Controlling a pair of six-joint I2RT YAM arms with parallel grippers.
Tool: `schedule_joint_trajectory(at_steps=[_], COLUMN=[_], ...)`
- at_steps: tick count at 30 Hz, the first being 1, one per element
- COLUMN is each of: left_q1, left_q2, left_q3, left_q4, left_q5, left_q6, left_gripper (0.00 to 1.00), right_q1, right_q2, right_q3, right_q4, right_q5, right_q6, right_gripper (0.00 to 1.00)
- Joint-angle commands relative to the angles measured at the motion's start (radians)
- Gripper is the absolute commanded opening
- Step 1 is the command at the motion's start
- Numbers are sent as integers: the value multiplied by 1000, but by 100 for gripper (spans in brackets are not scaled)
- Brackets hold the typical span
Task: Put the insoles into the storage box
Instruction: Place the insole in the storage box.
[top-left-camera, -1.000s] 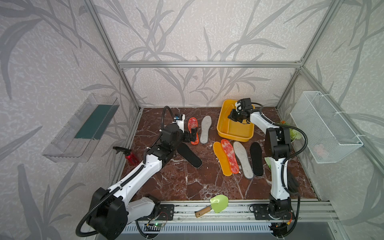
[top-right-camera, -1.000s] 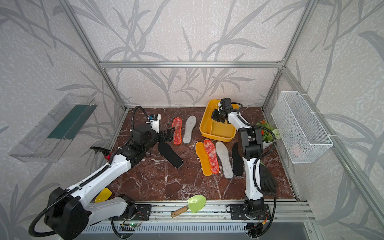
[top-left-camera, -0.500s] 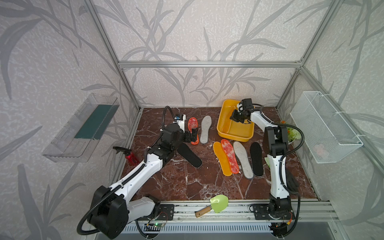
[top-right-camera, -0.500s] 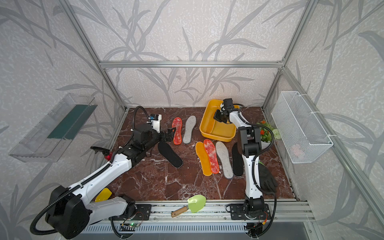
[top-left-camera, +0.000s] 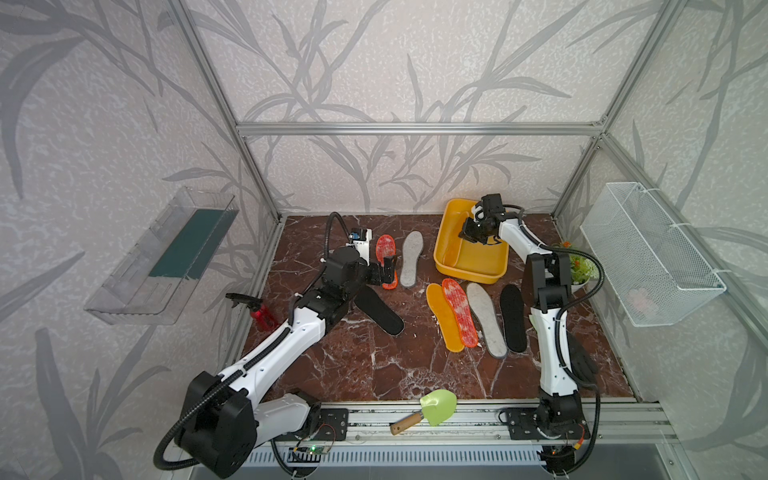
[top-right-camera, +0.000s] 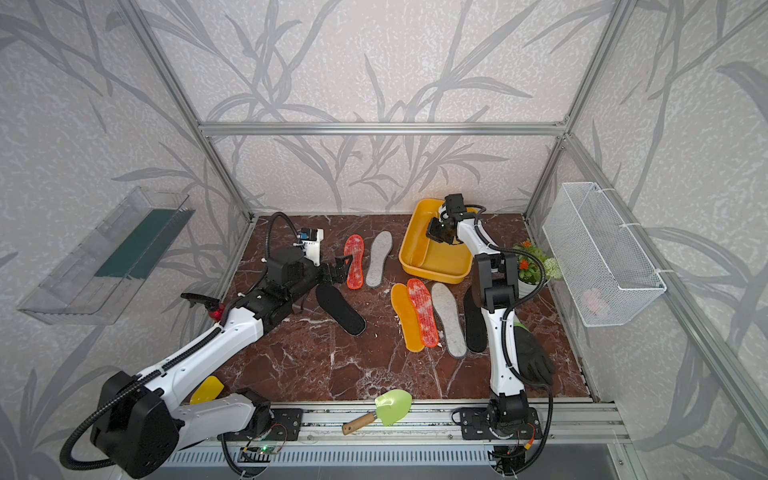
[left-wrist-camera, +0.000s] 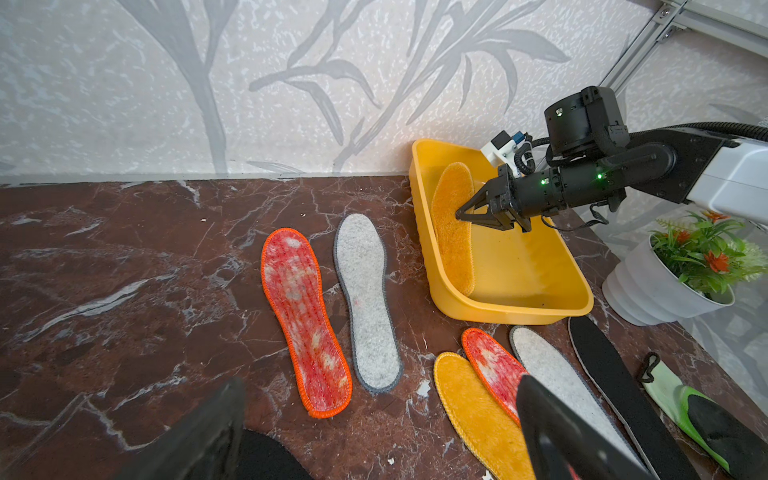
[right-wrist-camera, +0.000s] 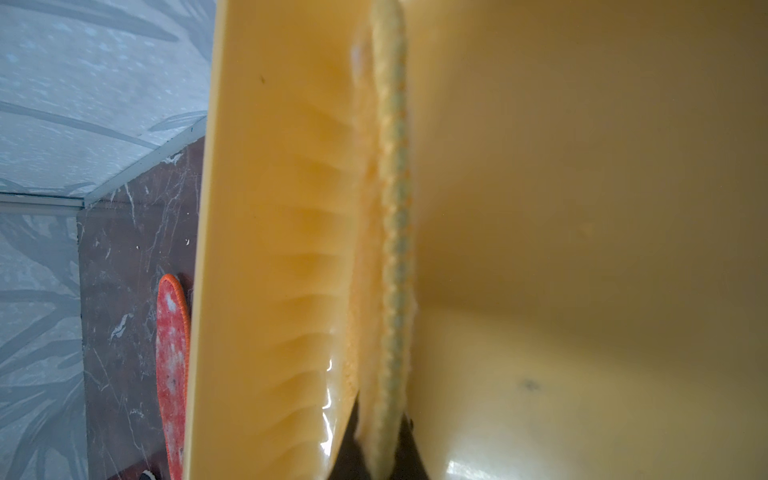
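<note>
I will next lower my right gripper a little and let go of the yellow-orange insole, which already stands inside the box's sides, since the box's bottom is just below the gripper.
The yellow storage box (top-left-camera: 469, 266) stands at the back right. My right gripper (left-wrist-camera: 459, 215) reaches into it, shut on a yellow-orange insole (left-wrist-camera: 453, 232) that stands on edge against the box's wall (right-wrist-camera: 270, 208). The right wrist view shows the insole's stitched rim (right-wrist-camera: 395, 249) pinched in the gripper (right-wrist-camera: 380, 419). My left gripper (left-wrist-camera: 380, 382) is open and empty, high over the floor by the heel of a red-white insole (top-left-camera: 386, 259). A grey insole (top-left-camera: 412, 257) lies beside that one, and a black insole (top-left-camera: 378, 309) lies under the left wrist. Several more insoles (top-left-camera: 478, 318) lie in a row before the box.
A white wire basket (top-left-camera: 648, 253) hangs on the right wall and a clear bin (top-left-camera: 166, 253) on the left. A potted plant (top-left-camera: 579, 266), a black glove (top-right-camera: 532, 357), a green trowel (top-left-camera: 432, 405) and a red spray bottle (top-left-camera: 259, 311) stand around the floor's edges.
My right gripper has sunk slightly lower into the box with the yellow-orange insole. The left arm has barely shifted.
</note>
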Motion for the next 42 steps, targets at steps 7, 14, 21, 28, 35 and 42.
schedule_joint_trajectory(at_steps=[7, 14, 21, 28, 35, 42], left_q1=[3, 4, 3, 3, 3, 3], left_q2=[-2, -6, -3, -5, -10, -20], left_q3=[23, 21, 22, 25, 25, 21], left_q4=[-2, -5, -5, -6, -3, -13], left_q5=[8, 7, 8, 12, 21, 12], left_q6=[-11, -11, -12, -18, -26, -26], left_gripper=[99, 99, 99, 99, 99, 99], right_q1=[9, 11, 12, 11, 12, 14], right_q2=[43, 54, 56, 51, 57, 53], right_q3=[66, 71, 75, 96, 116, 135], right_q4=[-93, -102, -112, -145, -162, -202], right_q5=[25, 30, 41, 62, 59, 69], right_q6=[-51, -56, -60, -74, -68, -82], right_gripper=[7, 8, 13, 27, 36, 44])
